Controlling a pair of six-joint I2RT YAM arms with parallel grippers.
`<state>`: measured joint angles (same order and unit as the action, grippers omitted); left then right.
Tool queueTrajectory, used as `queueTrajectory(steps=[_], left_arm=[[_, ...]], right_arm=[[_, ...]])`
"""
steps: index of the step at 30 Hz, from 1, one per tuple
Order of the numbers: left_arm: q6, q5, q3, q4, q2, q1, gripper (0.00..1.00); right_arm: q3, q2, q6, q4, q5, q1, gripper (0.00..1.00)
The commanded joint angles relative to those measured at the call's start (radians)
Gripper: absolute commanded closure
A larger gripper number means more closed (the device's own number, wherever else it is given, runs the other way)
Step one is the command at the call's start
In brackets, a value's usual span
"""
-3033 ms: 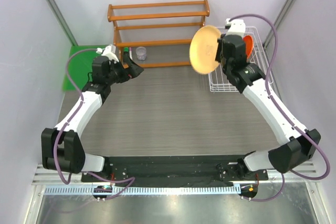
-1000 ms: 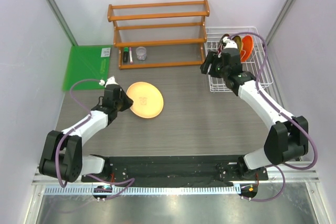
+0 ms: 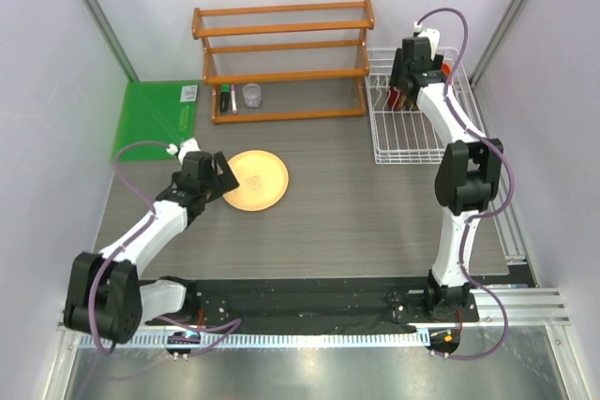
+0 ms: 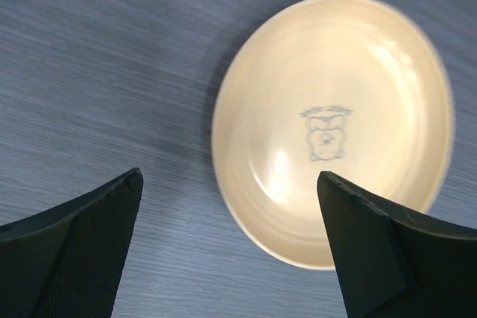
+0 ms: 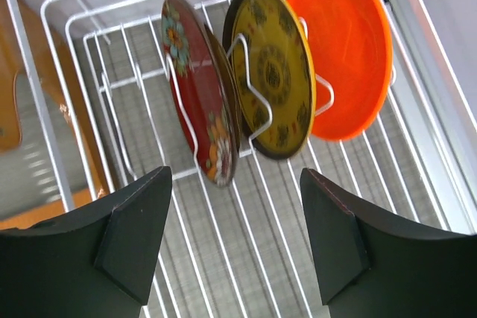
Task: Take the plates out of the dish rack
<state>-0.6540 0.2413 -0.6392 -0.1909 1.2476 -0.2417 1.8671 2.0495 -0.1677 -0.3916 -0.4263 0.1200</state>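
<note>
My open right gripper lowers next until its fingers straddle the plate's exposed rim (image 3: pixel 395 98) (image 5: pixel 232 138), then closes, because the dark red flowered plate stands on edge below.
The large tan-yellow plate (image 3: pixel 256 181) (image 4: pixel 332 128) lies flat on the table. My left gripper (image 3: pixel 223 175) (image 4: pixel 229 176) is open just at its left edge, with nothing between the fingers. The white wire dish rack (image 3: pixel 427 152) (image 5: pixel 22 35) stands at the back right. In its prongs stand three plates on edge: dark red with flowers (image 5: pixel 197 109), dark-rimmed with a yellow centre (image 5: pixel 276 80), and bright orange (image 5: pixel 346 57). My right gripper (image 3: pixel 403 96) (image 5: pixel 237 173) hangs open above the rack, short of the red and yellow plates and touching none.
An orange-brown wooden shelf (image 3: pixel 281 58) stands at the back, just left of the rack, with a small jar (image 3: pixel 251 96) and a marker (image 3: pixel 225 98) on its lowest tier. A green mat (image 3: pixel 155 119) lies at the back left.
My left gripper has opened and let go of the tan plate, which now rests on the table. My right gripper has moved from the rack's left edge to over the rack.
</note>
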Motion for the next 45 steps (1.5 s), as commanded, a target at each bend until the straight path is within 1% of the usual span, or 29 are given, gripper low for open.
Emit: queueTrajectory(steps=[1,3,7,8,9,11,12,14,15,16,17,19,20,24,26,32,38,42,43,44,45], left_arm=[[0.037,-0.113,-0.045,0.016,-0.146,0.001,0.01],[0.048,-0.172,-0.057,0.045,-0.193,0.001,0.00],[0.050,-0.345,-0.074,0.109,-0.217,0.001,0.01],[0.048,-0.361,-0.083,0.114,-0.217,0.001,0.00],[0.044,-0.372,-0.089,0.117,-0.214,-0.001,0.00],[0.044,-0.401,-0.099,0.119,-0.206,0.001,0.01],[0.044,-0.404,-0.099,0.122,-0.206,0.001,0.01],[0.044,-0.399,-0.094,0.126,-0.206,0.001,0.00],[0.044,-0.396,-0.093,0.127,-0.203,0.001,0.00],[0.045,-0.398,-0.091,0.127,-0.203,0.001,0.00],[0.045,-0.396,-0.088,0.128,-0.200,0.001,0.01],[0.050,-0.396,-0.086,0.128,-0.195,0.001,0.00],[0.050,-0.395,-0.086,0.131,-0.191,0.001,0.01],[0.053,-0.390,-0.079,0.136,-0.178,0.001,0.01],[0.053,-0.387,-0.074,0.139,-0.175,0.001,0.01],[0.053,-0.369,-0.070,0.140,-0.172,0.001,0.01],[0.059,-0.366,-0.074,0.142,-0.168,-0.001,0.00],[0.060,-0.382,-0.079,0.163,-0.149,-0.001,0.01],[0.056,-0.390,-0.083,0.175,-0.146,-0.001,0.00],[0.051,-0.398,-0.086,0.185,-0.131,-0.001,0.01],[0.048,-0.413,-0.088,0.188,-0.123,-0.001,0.01]], right_arm=[[0.135,0.081,0.065,-0.009,-0.049,-0.006,0.25],[0.185,0.127,0.079,-0.013,-0.051,-0.013,0.26],[0.266,0.205,0.088,-0.027,-0.043,-0.019,0.30],[0.292,0.219,0.088,-0.029,-0.039,-0.019,0.32],[0.305,0.230,0.099,-0.029,-0.035,-0.017,0.36],[0.345,0.267,0.105,-0.033,-0.049,-0.019,0.41],[0.357,0.279,0.118,-0.033,-0.052,-0.019,0.48],[0.391,0.307,0.132,-0.035,-0.057,-0.019,0.54],[0.402,0.314,0.137,-0.038,-0.064,-0.019,0.60],[0.412,0.322,0.152,-0.041,-0.069,-0.019,0.70],[0.425,0.330,0.158,-0.043,-0.071,-0.019,0.77],[0.434,0.334,0.163,-0.044,-0.081,-0.019,0.97],[0.434,0.331,0.189,-0.044,-0.084,-0.019,0.99],[0.435,0.318,0.217,-0.044,-0.111,-0.017,0.99],[0.414,0.295,0.226,-0.021,-0.150,-0.008,0.99],[0.290,0.144,0.306,0.121,-0.297,0.038,0.99],[0.209,-0.023,0.367,0.155,-0.394,0.078,0.99],[0.104,-0.159,0.312,0.129,-0.382,0.099,0.99],[0.042,-0.192,0.295,0.120,-0.376,0.104,0.99],[0.008,-0.260,0.251,0.117,-0.371,0.107,0.99],[-0.029,-0.293,0.226,0.111,-0.332,0.110,0.99]])
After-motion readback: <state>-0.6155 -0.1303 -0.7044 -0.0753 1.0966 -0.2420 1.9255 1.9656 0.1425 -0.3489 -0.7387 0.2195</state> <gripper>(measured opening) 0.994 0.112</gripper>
